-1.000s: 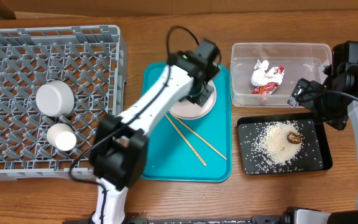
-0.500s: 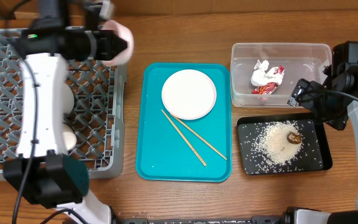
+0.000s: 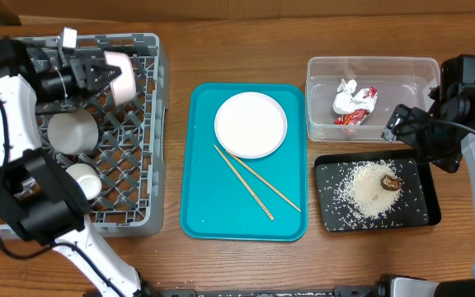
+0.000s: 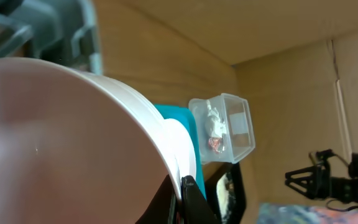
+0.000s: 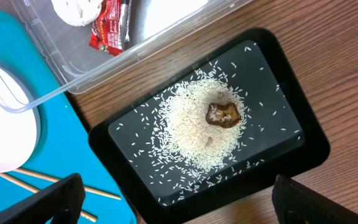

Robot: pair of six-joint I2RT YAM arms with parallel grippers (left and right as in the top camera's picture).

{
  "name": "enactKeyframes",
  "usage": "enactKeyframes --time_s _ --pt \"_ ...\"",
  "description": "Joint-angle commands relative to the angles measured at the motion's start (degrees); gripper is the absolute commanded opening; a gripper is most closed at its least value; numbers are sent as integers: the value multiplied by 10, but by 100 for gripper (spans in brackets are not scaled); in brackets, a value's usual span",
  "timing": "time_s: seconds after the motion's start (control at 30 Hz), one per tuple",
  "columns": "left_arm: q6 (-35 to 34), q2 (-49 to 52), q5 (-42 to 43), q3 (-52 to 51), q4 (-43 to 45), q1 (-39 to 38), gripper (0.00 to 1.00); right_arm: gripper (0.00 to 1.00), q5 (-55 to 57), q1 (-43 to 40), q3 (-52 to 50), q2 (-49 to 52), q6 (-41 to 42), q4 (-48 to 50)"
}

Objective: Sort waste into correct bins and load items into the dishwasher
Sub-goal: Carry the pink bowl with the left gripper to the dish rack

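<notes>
The part of the rack's open grid beside the white bowl is empty, so the left gripper should lower the pink bowl down into it next.
My left gripper (image 3: pixel 97 73) is shut on the rim of a pink bowl, held on edge over the grey dish rack (image 3: pixel 138 148); the pink bowl fills the left wrist view (image 4: pixel 61 137). A bowl (image 3: pixel 72 130) and a small cup (image 3: pixel 82 181) sit in the rack. The large white plate (image 3: pixel 251 124) and two chopsticks (image 3: pixel 258 186) lie on the teal tray (image 3: pixel 213 206). The clear tub (image 3: pixel 402 70) holds the tissue (image 3: pixel 345 92) and red wrapper (image 3: pixel 363 107). Rice with a brown lump (image 3: pixel 388 182) lies in the black tray (image 3: pixel 415 216). My right gripper (image 5: pixel 179 205) is open above the black tray's edge.
The rack takes the left of the wooden table, the teal tray the middle, the tub and black tray the right. The right arm's body (image 3: pixel 464 91) stands at the far right edge. Cardboard walls show in the left wrist view (image 4: pixel 278 74).
My left gripper lifted the pink bowl off the large plate on the teal tray and swung it left over the rack. The right arm has not moved.
</notes>
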Motion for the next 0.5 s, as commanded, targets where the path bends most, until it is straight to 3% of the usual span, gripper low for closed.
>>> enactKeyframes --time_s 0.0,0.1,0.23,0.37,0.47 --pt "21 38 31 -3 -17 21 4 98 -3 -2 5 -4 0 2" --pt "39 49 31 -3 -37 41 4 98 -3 -2 5 -4 0 2" --pt "48 44 31 -3 -64 75 15 98 -3 -2 5 -4 0 3" --pt "111 31 33 -2 -118 101 5 98 -3 -2 5 -4 0 4" --pt "166 21 63 -2 -147 97 4 98 -3 -2 5 -4 0 4"
